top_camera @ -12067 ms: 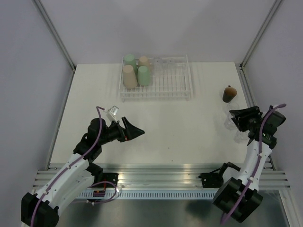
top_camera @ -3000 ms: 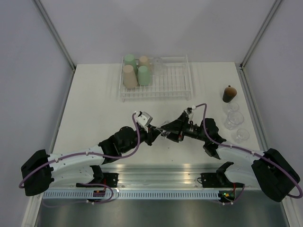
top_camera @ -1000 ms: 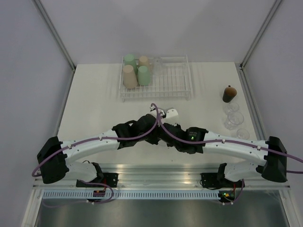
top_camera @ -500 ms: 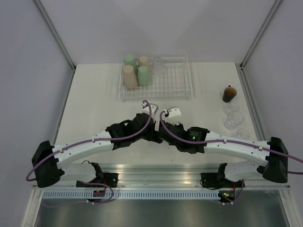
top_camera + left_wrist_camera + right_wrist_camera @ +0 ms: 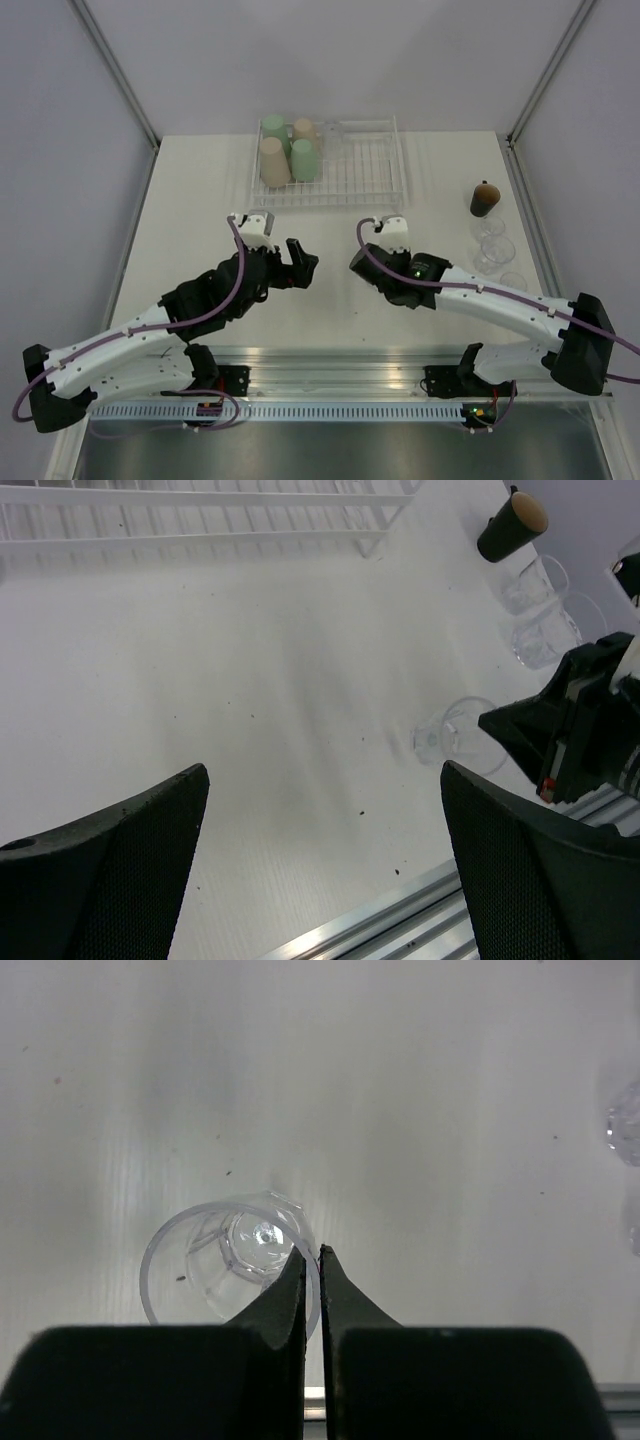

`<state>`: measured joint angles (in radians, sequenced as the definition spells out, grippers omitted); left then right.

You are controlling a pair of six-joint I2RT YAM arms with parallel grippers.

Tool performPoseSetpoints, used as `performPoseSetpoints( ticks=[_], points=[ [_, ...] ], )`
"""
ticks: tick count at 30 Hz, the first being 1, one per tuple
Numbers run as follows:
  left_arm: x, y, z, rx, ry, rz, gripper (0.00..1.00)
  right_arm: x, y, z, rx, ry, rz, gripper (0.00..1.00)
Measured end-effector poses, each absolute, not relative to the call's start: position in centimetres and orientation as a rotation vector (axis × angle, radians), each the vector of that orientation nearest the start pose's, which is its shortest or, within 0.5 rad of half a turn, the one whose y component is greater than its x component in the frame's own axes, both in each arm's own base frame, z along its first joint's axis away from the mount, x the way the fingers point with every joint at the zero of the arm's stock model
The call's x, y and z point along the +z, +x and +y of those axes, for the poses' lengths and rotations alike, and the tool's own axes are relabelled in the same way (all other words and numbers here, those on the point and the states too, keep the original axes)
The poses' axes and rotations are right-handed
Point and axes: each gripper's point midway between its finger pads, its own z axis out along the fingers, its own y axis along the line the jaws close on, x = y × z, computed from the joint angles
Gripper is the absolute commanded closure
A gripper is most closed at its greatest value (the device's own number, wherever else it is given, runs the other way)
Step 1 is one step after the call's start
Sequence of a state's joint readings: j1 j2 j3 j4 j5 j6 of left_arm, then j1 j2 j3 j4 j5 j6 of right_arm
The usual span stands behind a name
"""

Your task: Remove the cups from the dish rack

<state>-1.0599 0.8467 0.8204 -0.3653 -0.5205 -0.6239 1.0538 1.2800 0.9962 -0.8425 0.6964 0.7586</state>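
The clear cups stand by the brown cup, so I will swing my right gripper outward toward them, then down onto bare table on their rack side.
The white wire dish rack (image 5: 372, 172) stands at the back of the table. It holds green (image 5: 304, 160) and beige tumblers (image 5: 273, 162) and a clear cup (image 5: 333, 130). My right gripper (image 5: 312, 1252) is shut on the rim of a small clear cup (image 5: 225, 1260), one finger inside and one outside. The left wrist view shows that cup (image 5: 455, 742) hanging just over the table at the right gripper (image 5: 505, 725). My left gripper (image 5: 303, 262) is open and holds nothing, a short way left of the right gripper (image 5: 357, 262).
A dark brown cup (image 5: 484, 198) and three clear cups (image 5: 495, 255) stand near the table's right edge. The brown cup (image 5: 512, 525) and two clear cups (image 5: 535, 610) also show in the left wrist view. An aluminium rail (image 5: 330, 358) runs along the near edge.
The two grippers were together at mid-table. The left gripper has since opened and drawn back to the left, and the right gripper has stayed shut on the clear cup and shifted right.
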Motion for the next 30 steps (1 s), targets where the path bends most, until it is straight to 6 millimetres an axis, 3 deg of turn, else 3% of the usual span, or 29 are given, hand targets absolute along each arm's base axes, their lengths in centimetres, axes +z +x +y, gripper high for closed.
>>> performPoseSetpoints(
  ticks=[4, 11, 17, 24, 30],
  points=[
    [23.4, 20.3, -22.4, -0.607, 0.063, 1.967, 0.0, 14.3, 23.5, 14.9, -0.178, -0.008, 2.335, 0.99],
    [19.8, 19.6, -21.6, -0.545, 0.077, 2.059, 0.0, 14.4, 27.8, 8.6, -0.255, 0.225, 2.347, 0.99],
    [20.0, 19.2, -21.1, -0.564, 0.061, 2.057, 0.0, 12.8, 31.2, 3.9, -0.229, 0.408, 2.387, 0.99],
    [19.4, 18.9, -20.7, -0.567, 0.049, 2.065, 0.0, 10.6, 34.0, 0.3, -0.186, 0.559, 2.435, 0.99],
    [18.7, 18.7, -20.3, -0.555, 0.049, 2.08, 0.0, 10.2, 37.3, -1.5, -0.151, 0.655, 2.407, 0.99]
  ],
)
